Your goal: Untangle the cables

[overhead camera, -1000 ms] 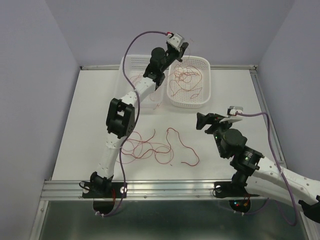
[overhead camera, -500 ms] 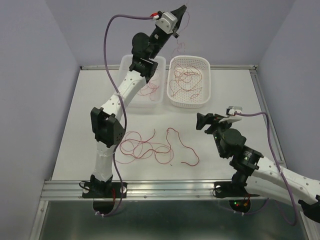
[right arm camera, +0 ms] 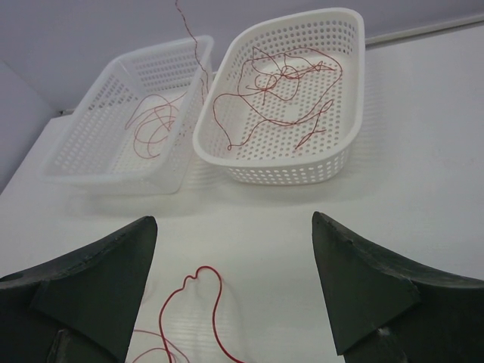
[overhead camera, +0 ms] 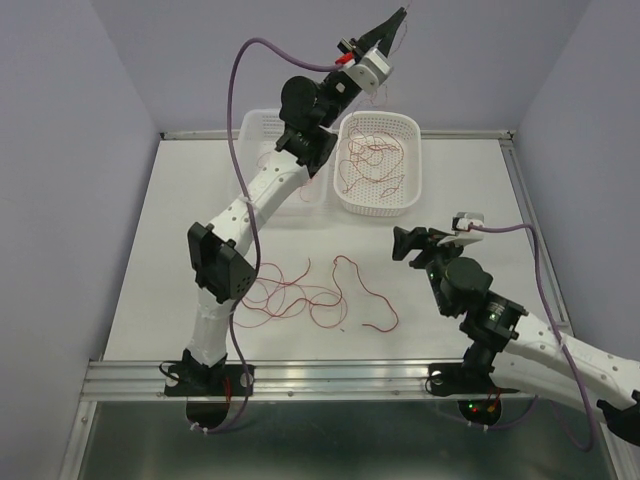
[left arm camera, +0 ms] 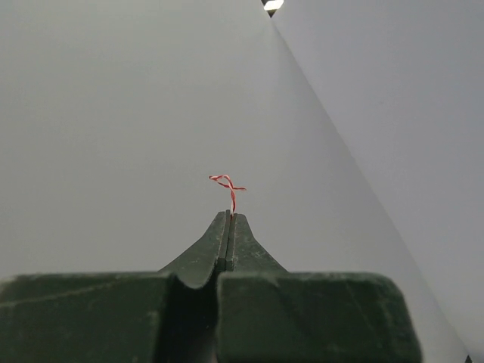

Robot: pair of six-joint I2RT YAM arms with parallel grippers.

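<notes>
The piece of red wire my left gripper holds up hangs outward of my right gripper, which will next reach outward over the white basket and close on it.
My left gripper is raised high above the two baskets and is shut on the end of a thin red wire. The wire's tip pokes out past the closed jaws in the left wrist view, where the left gripper faces a blank wall. The held strand hangs down toward the left basket's right rim. A tangle of red wires lies on the table, with one wavy wire beside it. My right gripper is open and empty, low over the table, and in its own view it faces the baskets.
A white perforated basket at the back holds several looped red wires. A second, clearer basket to its left holds a few red wires. My left arm crosses over it. A metal rail runs along the near edge.
My left arm has lifted and swung right, carrying the wire end from just above the baskets to high up. The right arm has not moved.
</notes>
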